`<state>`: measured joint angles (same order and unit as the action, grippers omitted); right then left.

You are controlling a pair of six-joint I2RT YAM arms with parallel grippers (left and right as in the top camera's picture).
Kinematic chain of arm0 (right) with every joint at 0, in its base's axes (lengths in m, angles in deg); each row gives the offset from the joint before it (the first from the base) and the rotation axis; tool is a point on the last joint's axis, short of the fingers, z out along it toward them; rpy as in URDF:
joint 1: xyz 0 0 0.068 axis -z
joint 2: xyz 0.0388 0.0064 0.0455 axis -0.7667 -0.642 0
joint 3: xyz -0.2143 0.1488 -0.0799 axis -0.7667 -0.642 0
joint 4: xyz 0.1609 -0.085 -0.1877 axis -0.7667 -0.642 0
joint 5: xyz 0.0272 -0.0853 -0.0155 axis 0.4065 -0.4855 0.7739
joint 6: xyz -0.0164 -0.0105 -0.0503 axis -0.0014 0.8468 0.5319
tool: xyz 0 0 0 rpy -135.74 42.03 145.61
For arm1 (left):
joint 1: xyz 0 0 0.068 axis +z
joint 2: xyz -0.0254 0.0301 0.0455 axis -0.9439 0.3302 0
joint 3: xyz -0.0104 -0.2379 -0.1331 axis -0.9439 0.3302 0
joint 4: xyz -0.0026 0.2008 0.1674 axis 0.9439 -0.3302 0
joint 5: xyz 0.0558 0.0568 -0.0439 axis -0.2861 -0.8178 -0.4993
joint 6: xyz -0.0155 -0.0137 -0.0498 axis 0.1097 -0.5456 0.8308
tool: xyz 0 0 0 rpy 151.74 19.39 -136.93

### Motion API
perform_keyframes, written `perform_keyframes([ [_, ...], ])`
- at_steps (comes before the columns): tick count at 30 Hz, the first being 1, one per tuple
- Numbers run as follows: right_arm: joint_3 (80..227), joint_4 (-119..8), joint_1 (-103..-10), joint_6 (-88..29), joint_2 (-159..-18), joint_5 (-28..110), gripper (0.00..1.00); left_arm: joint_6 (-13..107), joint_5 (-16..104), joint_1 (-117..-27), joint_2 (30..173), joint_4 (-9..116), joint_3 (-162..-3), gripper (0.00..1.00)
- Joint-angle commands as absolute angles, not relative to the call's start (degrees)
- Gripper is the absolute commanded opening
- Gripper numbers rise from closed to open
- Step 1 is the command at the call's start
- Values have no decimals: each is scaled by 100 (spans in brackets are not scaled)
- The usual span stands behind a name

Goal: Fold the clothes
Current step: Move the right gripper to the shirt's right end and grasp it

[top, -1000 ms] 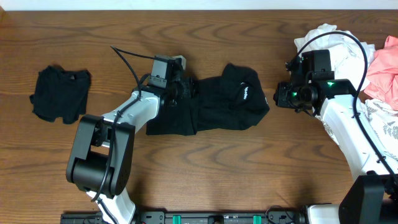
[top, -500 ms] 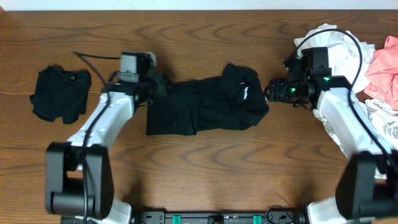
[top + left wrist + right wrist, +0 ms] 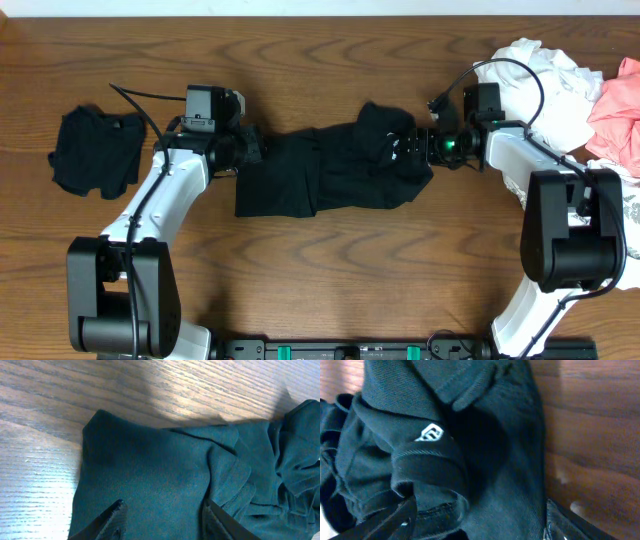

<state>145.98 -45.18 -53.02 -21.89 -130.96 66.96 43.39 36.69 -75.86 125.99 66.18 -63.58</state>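
Observation:
The bunched edge should be between my right gripper's open fingers next, so my right gripper will lower and shift inward toward my left gripper, then close on the edge.
A black polo shirt lies crumpled across the middle of the table, with a small white logo on a folded-over part. My left gripper is at the shirt's upper left corner. In the left wrist view its fingers stand apart, and flat cloth lies between them. At the shirt's right edge my right gripper is open. Its fingers straddle bunched cloth without pinching it.
A folded black garment lies at the far left. At the far right sits a pile of clothes, white and pink. Bare wooden table stretches in front of the shirt.
My left arm swung left from over the shirt's middle to its upper left corner. My right gripper moved left onto the shirt's right edge and opened.

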Motion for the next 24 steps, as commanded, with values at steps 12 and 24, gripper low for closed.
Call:
perform_keyframes([
  [12, 14533, -4529, -5807, -2366, -13741, 6954, 72, 4199, 3654, -7582, 12597, 6599, -6428, 49],
  [24, 14533, -4380, -5989, -2707, -13741, 6928, 72, 4199, 3654, -7582, 12597, 6596, -6422, 49],
])
